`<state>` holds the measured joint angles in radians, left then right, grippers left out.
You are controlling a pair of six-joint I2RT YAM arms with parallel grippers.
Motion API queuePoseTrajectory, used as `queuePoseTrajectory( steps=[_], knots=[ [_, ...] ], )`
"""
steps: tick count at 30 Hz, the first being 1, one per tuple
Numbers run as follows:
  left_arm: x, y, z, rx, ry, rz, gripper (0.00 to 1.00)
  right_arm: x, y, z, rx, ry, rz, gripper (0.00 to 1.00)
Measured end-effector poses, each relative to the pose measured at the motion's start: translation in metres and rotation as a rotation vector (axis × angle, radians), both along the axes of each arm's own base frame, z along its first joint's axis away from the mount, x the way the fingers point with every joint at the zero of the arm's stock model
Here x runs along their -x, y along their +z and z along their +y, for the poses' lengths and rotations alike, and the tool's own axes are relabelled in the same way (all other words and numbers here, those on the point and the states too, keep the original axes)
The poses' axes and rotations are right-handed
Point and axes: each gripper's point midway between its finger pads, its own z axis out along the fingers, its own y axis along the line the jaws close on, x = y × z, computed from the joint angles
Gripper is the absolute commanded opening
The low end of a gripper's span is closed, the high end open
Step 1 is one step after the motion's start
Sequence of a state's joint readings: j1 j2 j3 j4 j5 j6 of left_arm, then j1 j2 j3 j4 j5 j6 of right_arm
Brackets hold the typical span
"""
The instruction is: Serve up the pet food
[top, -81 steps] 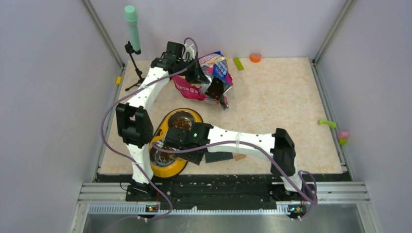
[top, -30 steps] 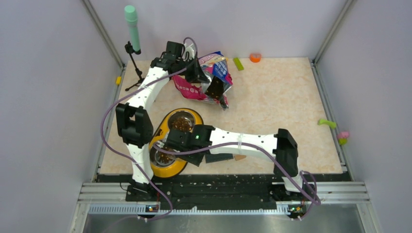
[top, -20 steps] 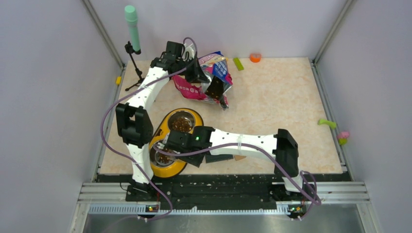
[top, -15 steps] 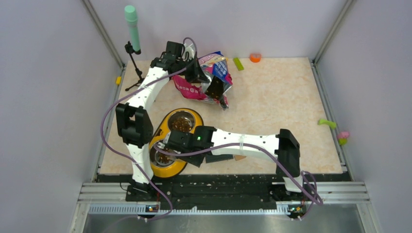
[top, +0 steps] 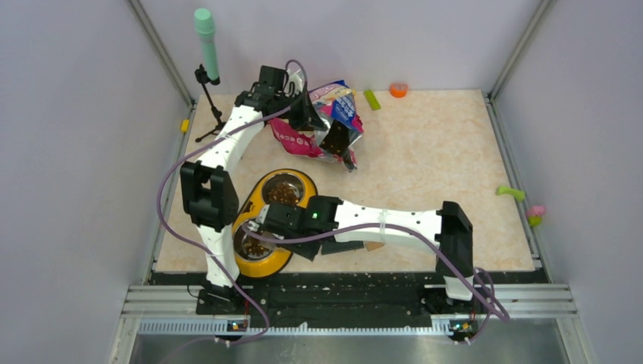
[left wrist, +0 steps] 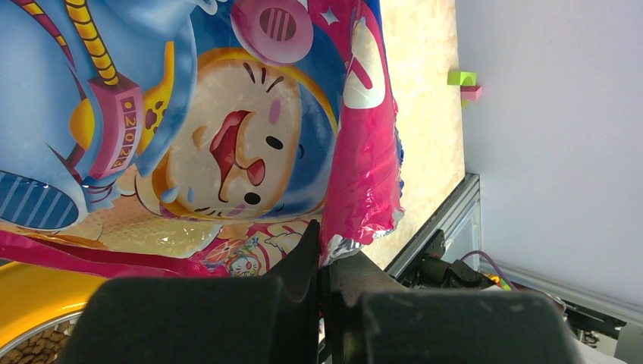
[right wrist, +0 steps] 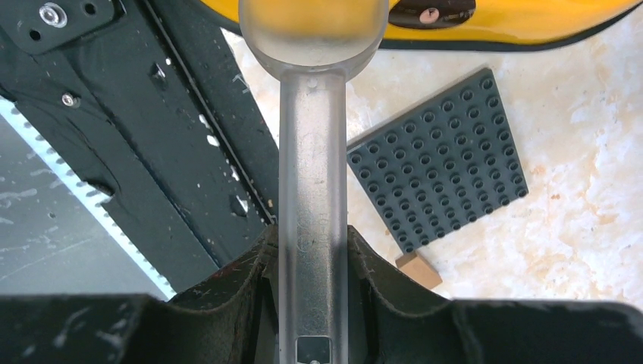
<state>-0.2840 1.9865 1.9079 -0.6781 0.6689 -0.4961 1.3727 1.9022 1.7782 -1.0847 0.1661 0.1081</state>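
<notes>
Both bowls hold kibble, so my right gripper will swing outward and to the right in the top view next, then lower and release the scoop (right wrist: 312, 174) on the bare tabletop.
The glossy blue-pink cartoon-cat bag (top: 334, 121) lies at the back of the table; it fills the left wrist view (left wrist: 227, 129). My left gripper (top: 303, 114) is shut on the bag's edge (left wrist: 322, 250). Brown kibble (top: 282, 193) lies in the far steel bowl of the yellow double feeder (top: 267, 262), and some in the near bowl (top: 249, 244). My right gripper (top: 265, 227) is shut on the handle of a translucent scoop (right wrist: 312, 174), above the feeder's near bowl. The scoop's head (right wrist: 312, 26) sits at the feeder's yellow rim (right wrist: 531, 19); its contents are hidden.
A dark grey studded plate (right wrist: 440, 155) and a small tan block (right wrist: 419, 269) lie right of the feeder. A green-topped stand (top: 206, 45) is at the back left. Small toys lie at the back (top: 398, 89) and right edge (top: 512, 192). The black front rail (top: 341, 292) runs close by.
My right arm has drawn slightly to the right, starting to bring the scoop away from the feeder's near bowl; its elbow has swung right. The left arm and bag have not moved.
</notes>
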Motion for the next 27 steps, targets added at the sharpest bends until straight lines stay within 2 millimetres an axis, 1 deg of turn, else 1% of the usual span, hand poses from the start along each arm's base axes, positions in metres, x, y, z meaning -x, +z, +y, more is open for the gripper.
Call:
queuePoseTrajectory(
  steps=[6, 13, 20, 23, 25, 27],
  knots=[
    [0.002, 0.0, 0.001, -0.001, 0.002, -0.005, 0.0, 0.0, 0.004, -0.008, -0.012, -0.017, -0.009, 0.0],
    [0.002, 0.002, 0.002, 0.004, 0.006, -0.016, 0.0, 0.004, 0.015, -0.016, -0.084, -0.041, -0.004, 0.0],
    [0.005, -0.004, -0.001, 0.032, 0.011, 0.01, 0.0, 0.005, 0.038, -0.021, -0.2, -0.076, -0.019, 0.0],
    [0.003, -0.002, -0.001, 0.036, 0.016, 0.008, 0.0, 0.002, 0.044, -0.031, -0.241, -0.115, -0.031, 0.0],
    [0.003, -0.001, -0.001, 0.037, 0.019, 0.01, 0.0, -0.002, 0.047, -0.043, -0.266, -0.16, -0.036, 0.0],
    [0.003, 0.002, -0.001, 0.039, 0.02, 0.006, 0.0, -0.011, 0.05, -0.059, -0.298, -0.223, -0.047, 0.0]
  ],
)
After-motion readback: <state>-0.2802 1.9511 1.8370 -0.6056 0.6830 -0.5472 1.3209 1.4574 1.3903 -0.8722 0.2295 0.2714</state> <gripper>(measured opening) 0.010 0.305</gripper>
